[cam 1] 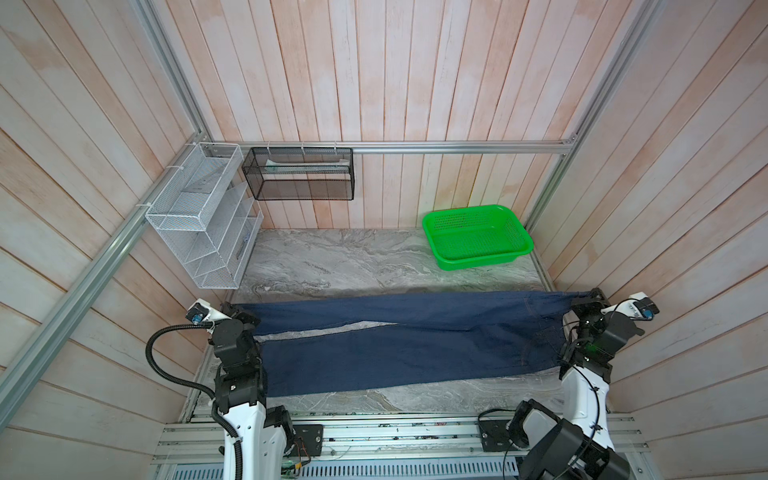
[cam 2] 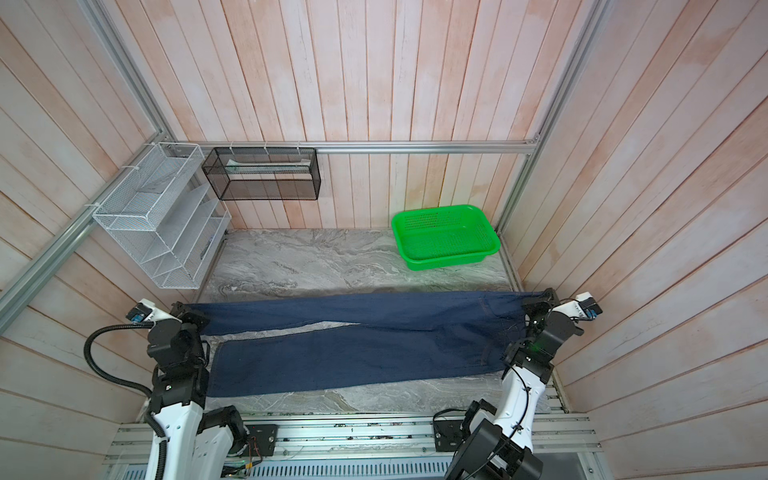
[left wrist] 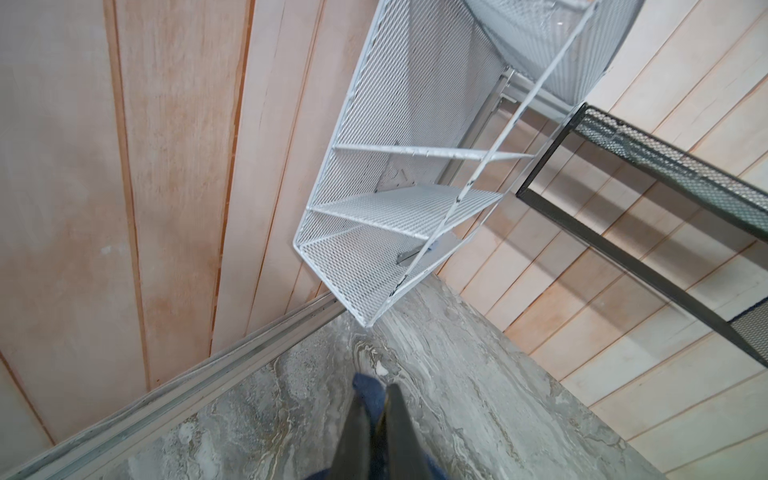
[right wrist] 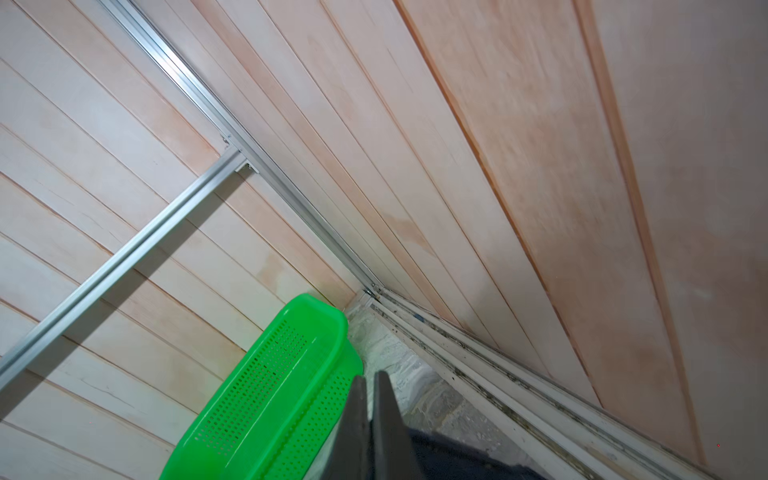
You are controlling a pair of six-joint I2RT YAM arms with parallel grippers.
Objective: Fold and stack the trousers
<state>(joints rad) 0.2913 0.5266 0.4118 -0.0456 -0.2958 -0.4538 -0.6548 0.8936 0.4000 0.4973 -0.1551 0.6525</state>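
The far leg's hem will next come back toward my base in my left gripper, over the near leg's end [cam 1: 281, 366], which lies flat, and my gripper will release it there.
The dark navy trousers [cam 1: 395, 345] [cam 2: 353, 349] are spread across the marble table, waist to the right and legs to the left. Their far edge is stretched taut between my two grippers, while the near leg lies flat. My left gripper [cam 1: 232, 309] [cam 2: 179, 309] is shut on the far leg's hem. In the left wrist view, blue cloth [left wrist: 368, 386] shows between the closed fingers of that gripper [left wrist: 376, 392]. My right gripper [cam 1: 588, 297] [cam 2: 544, 296] is shut on the far waist corner. In the right wrist view its fingers [right wrist: 370, 376] are pressed together, with dark denim [right wrist: 449, 457] beside them.
A green plastic basket [cam 1: 478, 237] [cam 2: 444, 237] [right wrist: 282, 386] stands at the back right of the table [cam 1: 353, 262]. A white mesh rack [cam 1: 203, 220] [left wrist: 395, 208] hangs on the left wall. A black mesh shelf [cam 1: 299, 174] [left wrist: 665, 174] hangs on the back rail.
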